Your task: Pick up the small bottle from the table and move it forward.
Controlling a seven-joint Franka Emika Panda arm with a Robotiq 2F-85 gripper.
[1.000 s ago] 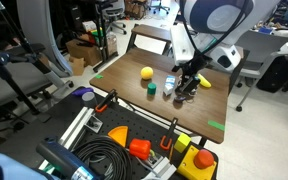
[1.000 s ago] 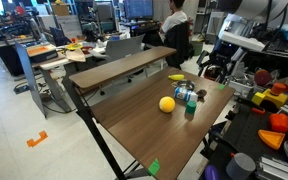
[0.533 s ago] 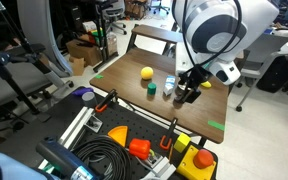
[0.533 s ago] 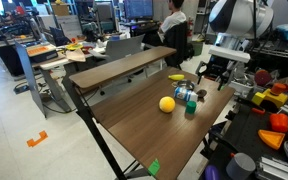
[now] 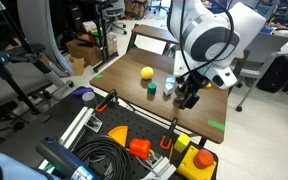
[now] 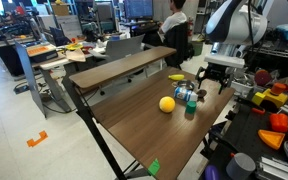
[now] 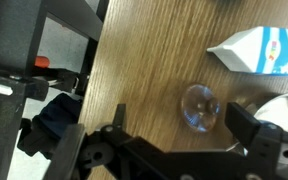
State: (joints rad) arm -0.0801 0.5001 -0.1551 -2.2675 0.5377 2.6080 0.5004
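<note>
I will next lower my gripper and ease it toward the right in the wrist view onto the small bottle's round top, because it sits nearer one finger than the other.
The small bottle shows from above in the wrist view as a translucent, faintly blue round top on the dark brown table. My gripper is open, with one dark finger on each side of the small bottle and not touching it. In both exterior views the small bottle stands upright beside the gripper, which hangs just above the table top.
A yellow ball and a short dark green object stand close to the small bottle. A white carton-like thing and a shiny metal ring lie near it. A yellow object lies further back. Green tape marks the table edge.
The arm has turned and the gripper has come down a little and moved closer to the small bottle. The small bottle, ball and green object have not moved.
</note>
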